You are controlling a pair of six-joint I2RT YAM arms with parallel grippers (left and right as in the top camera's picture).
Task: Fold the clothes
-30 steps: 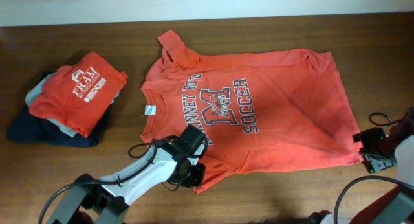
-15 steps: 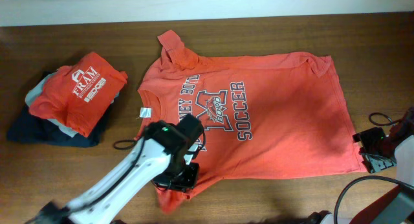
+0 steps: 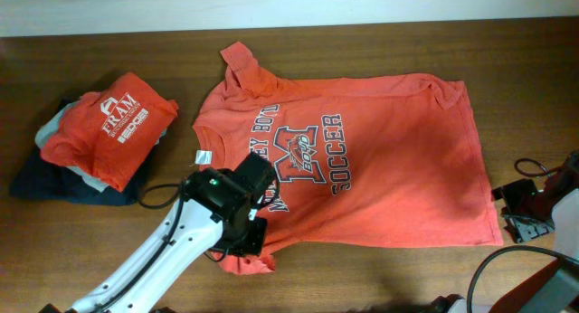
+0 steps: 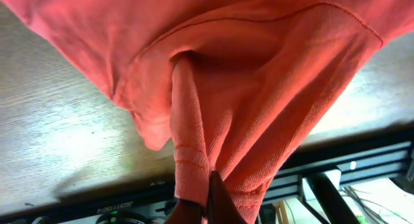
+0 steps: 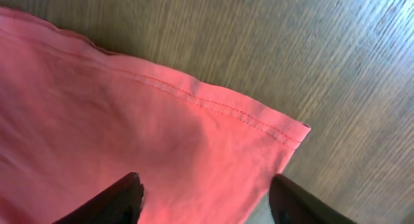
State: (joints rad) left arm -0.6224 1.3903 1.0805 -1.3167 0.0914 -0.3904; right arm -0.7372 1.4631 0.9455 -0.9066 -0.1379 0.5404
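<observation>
The near sleeve juts past the shirt's body, so my left gripper will next carry it outward toward the near end of the lettering and release it.
The orange-red T-shirt lies print-up across the wooden table, neck to the left with its white tag showing. My left gripper hangs over the near-left sleeve, shut on a bunched fold of it. In the left wrist view the fabric drapes up from the pinched fingers of the left gripper. At the table's right edge my right gripper stands open. In its own view the right gripper straddles the shirt just behind the hem corner, gripping nothing.
A stack of folded garments sits at the left: a red FRAM shirt on grey and navy pieces. A black cable loops beside the left arm. Bare table wood runs along the front edge.
The left arm has lifted the pinched sleeve up off the table, and the shirt's near-left part has shifted with it. The right arm has stayed put.
</observation>
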